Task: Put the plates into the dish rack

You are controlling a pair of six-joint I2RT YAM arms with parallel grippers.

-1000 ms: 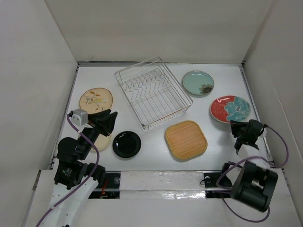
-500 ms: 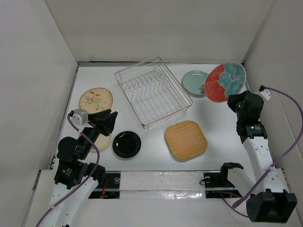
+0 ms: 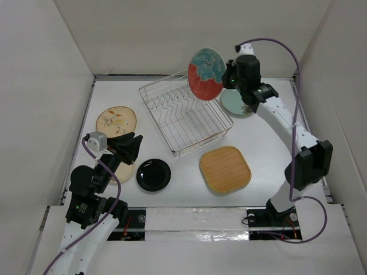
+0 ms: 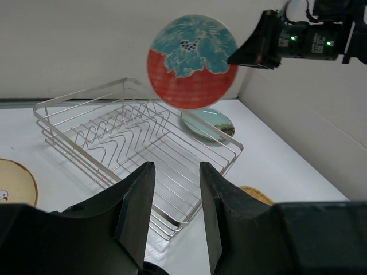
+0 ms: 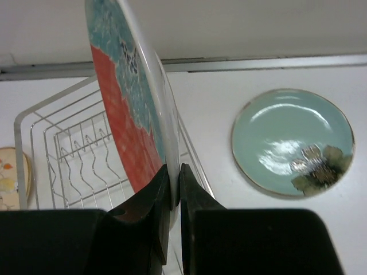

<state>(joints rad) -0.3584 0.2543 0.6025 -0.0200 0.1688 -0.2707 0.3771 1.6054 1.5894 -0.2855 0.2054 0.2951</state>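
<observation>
I will next turn my right gripper and lower it toward the left in the top view, releasing the red patterned plate in the rack's far end (image 3: pixel 192 103) (image 5: pixel 109 163), since its wire slots are empty.
My right gripper (image 3: pixel 228 75) is shut on the rim of the red patterned plate (image 3: pixel 206 73) and holds it upright in the air over the far right edge of the silver wire dish rack (image 3: pixel 184 112). The plate also shows in the right wrist view (image 5: pixel 133 109) and the left wrist view (image 4: pixel 192 61). The pale green plate (image 3: pixel 235 103) lies flat right of the rack. The tan floral plate (image 3: pixel 116 121), glossy black plate (image 3: pixel 153 175) and bamboo-coloured plate (image 3: pixel 225 169) lie on the table. My left gripper (image 3: pixel 133 146) is open and empty over the cream plate (image 3: pixel 123 171).
White walls close in the table on three sides. The rack (image 4: pixel 135 143) holds no plates and stands at an angle in the middle.
My right arm has lifted the red patterned plate from the right side of the table, turned it upright and swung it left over the rack. The left arm has not moved.
</observation>
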